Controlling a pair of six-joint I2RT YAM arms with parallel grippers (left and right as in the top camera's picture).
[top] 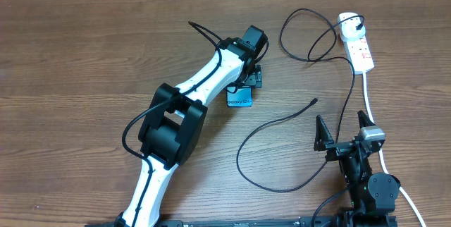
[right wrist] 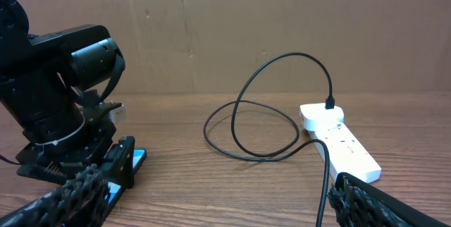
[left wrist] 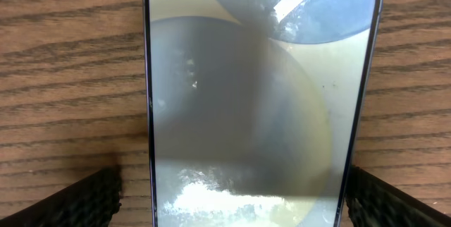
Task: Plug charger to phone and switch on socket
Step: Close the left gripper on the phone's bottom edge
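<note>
The left gripper will next stay where it is and close its fingers onto both long edges of the phone.
The phone (left wrist: 254, 100) lies flat on the wooden table, screen up, and fills the left wrist view. My left gripper (left wrist: 238, 213) is open and straddles its lower part, with a finger (left wrist: 77, 199) on each side and a strip of wood showing between pad and edge. From overhead, the left gripper (top: 244, 84) covers most of the phone (top: 239, 100). The charger (top: 271, 125) loops loosely, its plug end in the socket (top: 358, 47) and its connector tip (top: 314, 101) lying free on the table. My right gripper (top: 344, 130) is open and empty, near the front edge beside the cable.
The socket's thick white lead (top: 370, 103) runs down the right side past my right arm. In the right wrist view the charger (right wrist: 261, 114) coils to the left of the socket (right wrist: 342, 142), with a brown wall behind. The left arm (top: 190, 103) crosses the table's middle.
</note>
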